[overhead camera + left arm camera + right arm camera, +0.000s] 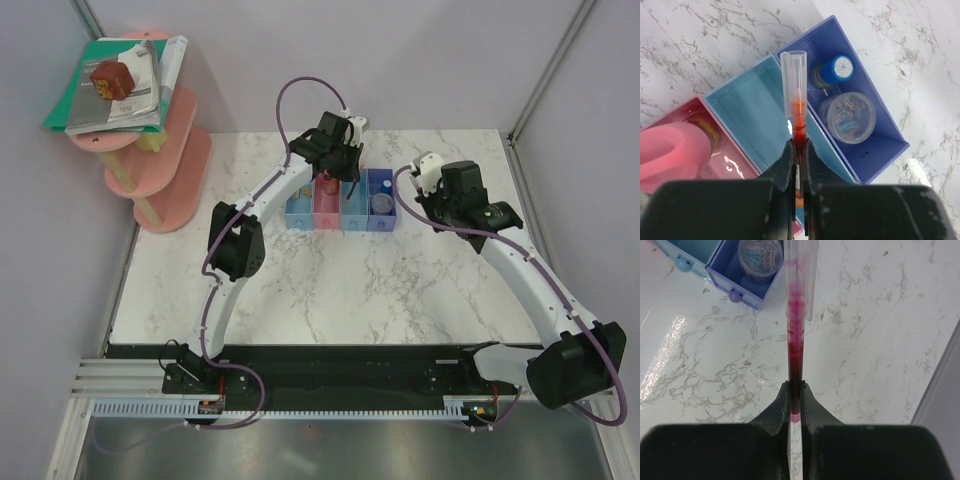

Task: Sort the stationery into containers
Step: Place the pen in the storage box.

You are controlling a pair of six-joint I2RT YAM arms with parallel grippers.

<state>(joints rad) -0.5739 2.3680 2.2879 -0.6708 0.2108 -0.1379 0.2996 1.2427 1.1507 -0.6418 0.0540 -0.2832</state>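
Note:
The light blue tray (356,203) (701,247) has a bare bottom. My right gripper goes left in the top view over the light blue tray below it next, lowers and releases.
My left gripper (799,145) is shut on a thin orange-red pen (797,107) with a clear cap. The pen points out over the light blue tray (750,115), which looks bare inside. Beside it, the darker blue tray (880,125) holds a blue-capped cylinder (836,71) and a clear round box of clips (847,117). A pink object (670,152) lies in the pink tray (727,162). My right gripper (795,386) is shut on a dark red pen (796,330), above the marble to the right of the darker blue tray (740,287). The four joined trays (340,208) sit at the table's far middle.
A tiered pink round shelf (165,170) stands at the far left, carrying stacked books and papers (115,95) with a brown block (112,80) on top. Grey walls close the back and sides. A metal post (545,70) rises at the far right corner.

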